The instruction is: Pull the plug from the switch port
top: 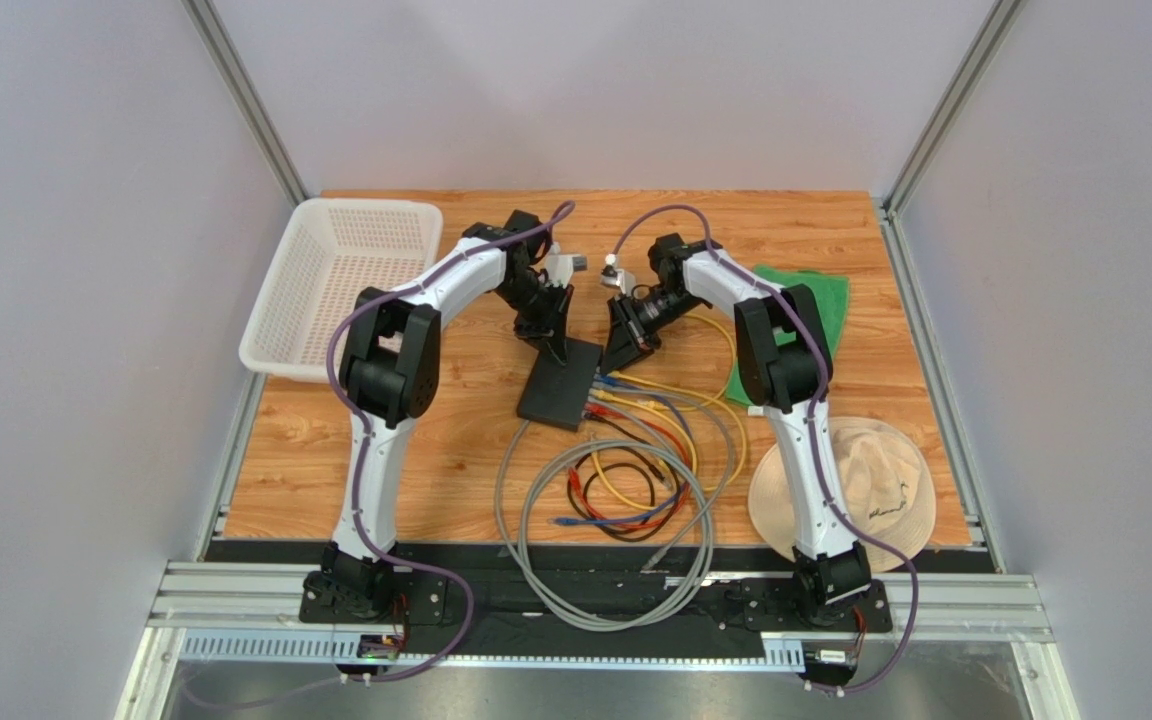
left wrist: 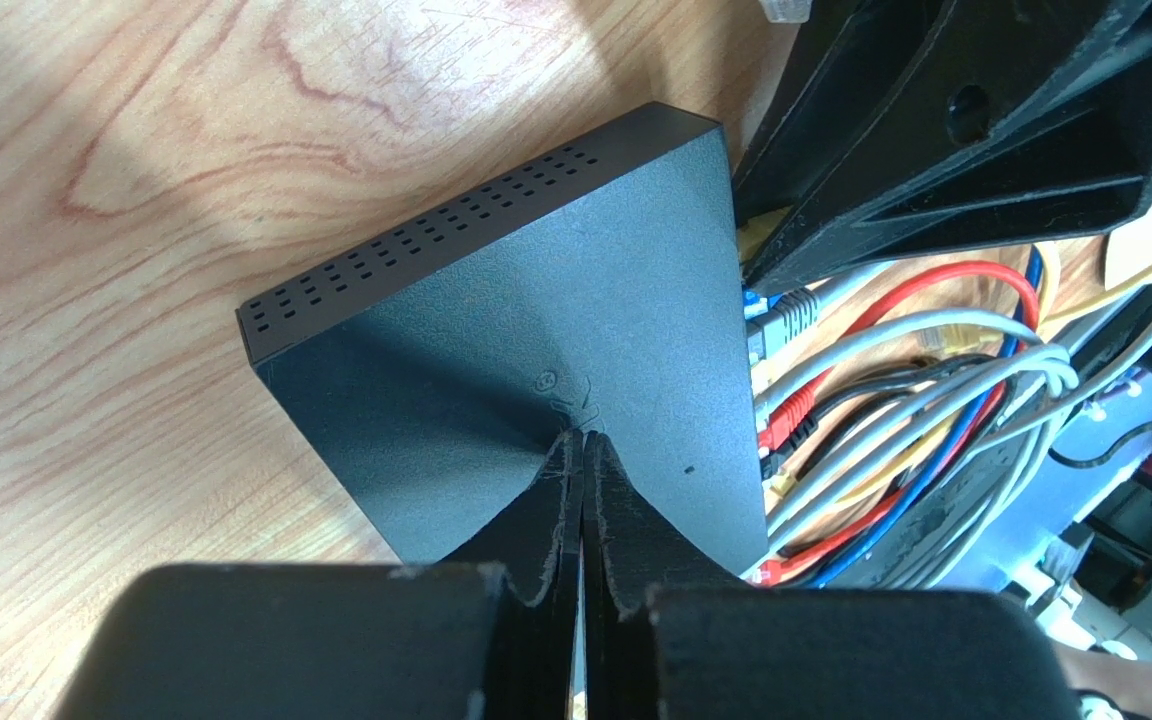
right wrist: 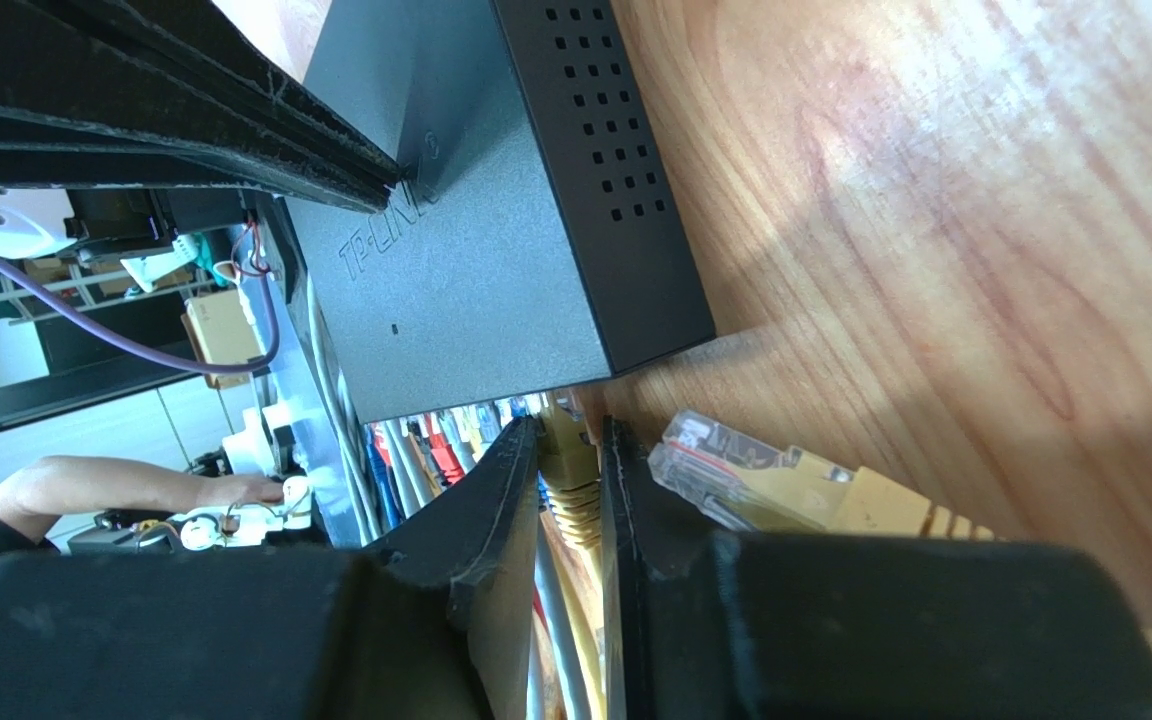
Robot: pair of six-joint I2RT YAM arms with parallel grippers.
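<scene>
My right gripper will next pull outward from the switch (top: 560, 384) over the bare tabletop and release the yellow plug there, since the plug's front end reaches the switch.
The switch (top: 560, 384) is a flat matte-black box in the middle of the table, with several coloured cables plugged into its near-right edge. My left gripper (top: 551, 351) is shut and empty, its tips (left wrist: 585, 438) pressed down on the switch's top (left wrist: 537, 300). My right gripper (top: 630, 354) is at the port edge, shut (right wrist: 570, 435) on a yellow plug (right wrist: 572, 477) whose front end reaches the switch (right wrist: 492, 255). I cannot tell whether the plug is seated in its port. A second yellow plug (right wrist: 732, 458) with a clear connector lies loose beside my right fingers.
A white basket (top: 342, 278) stands at the back left. A green cloth (top: 815, 300) lies at the back right and a beige hat (top: 853, 488) at the front right. Grey, red, blue, black and yellow cables (top: 620, 495) coil in front of the switch.
</scene>
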